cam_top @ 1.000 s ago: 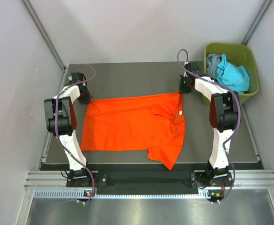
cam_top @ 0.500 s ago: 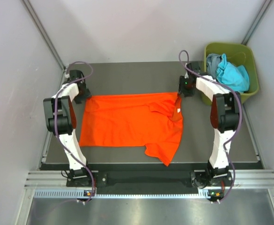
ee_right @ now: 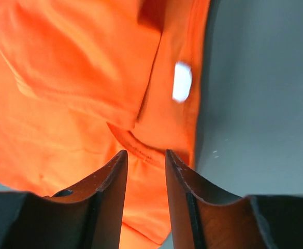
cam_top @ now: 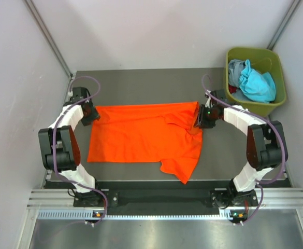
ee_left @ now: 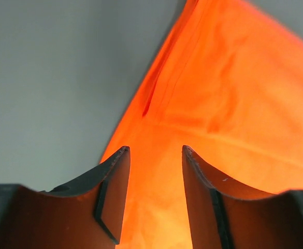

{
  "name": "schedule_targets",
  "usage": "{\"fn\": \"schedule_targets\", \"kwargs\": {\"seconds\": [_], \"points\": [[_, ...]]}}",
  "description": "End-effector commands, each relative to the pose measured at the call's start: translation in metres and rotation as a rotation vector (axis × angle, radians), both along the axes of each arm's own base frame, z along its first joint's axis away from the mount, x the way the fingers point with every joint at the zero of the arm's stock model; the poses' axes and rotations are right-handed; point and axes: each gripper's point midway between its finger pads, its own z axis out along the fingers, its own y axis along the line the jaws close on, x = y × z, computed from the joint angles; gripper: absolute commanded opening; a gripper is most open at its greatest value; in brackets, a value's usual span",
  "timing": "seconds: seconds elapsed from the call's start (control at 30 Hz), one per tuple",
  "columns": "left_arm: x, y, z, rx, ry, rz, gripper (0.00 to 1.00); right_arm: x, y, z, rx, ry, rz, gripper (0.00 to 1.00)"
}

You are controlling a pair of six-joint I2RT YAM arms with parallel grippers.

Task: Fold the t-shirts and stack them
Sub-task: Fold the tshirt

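Observation:
The near corner of the folded flap at the shirt's side edge is still a bit away from the open fingers of my left gripper above, so my left gripper should go down to that corner.
A bright orange t-shirt lies spread on the dark table, one sleeve trailing toward the front edge. Its small white neck label shows near the collar in the right wrist view. My left gripper hovers at the shirt's far left corner, jaws open over orange cloth with nothing pinched between them. My right gripper sits at the far right corner by the collar, jaws also open above the cloth. More t-shirts, teal-blue and grey, are bundled in the bin.
An olive-green plastic bin stands off the table's far right corner. Bare table runs behind the shirt and to its right. Grey walls close in on both sides.
Both grippers have opened and let go of the shirt's far corners. The shirt has settled flat, shifted slightly left. Both arms have drawn back toward the near side, the right one most.

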Motion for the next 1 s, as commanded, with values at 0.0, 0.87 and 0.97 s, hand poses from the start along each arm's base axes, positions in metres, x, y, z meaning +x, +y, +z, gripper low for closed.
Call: {"fn": "schedule_targets", "kwargs": {"seconds": [0.0, 0.87, 0.97], "points": [[-0.011, -0.008, -0.002, -0.054, -0.003, 0.007, 0.51, 0.004, 0.026, 0.005, 0.141, -0.030, 0.012, 0.35], [0.016, -0.005, -0.037, -0.140, 0.002, 0.105, 0.46, -0.004, 0.051, -0.018, 0.246, 0.040, 0.006, 0.37], [0.018, -0.004, -0.037, -0.141, -0.003, 0.109, 0.47, -0.005, 0.050, -0.020, 0.244, 0.045, 0.005, 0.37]]}}
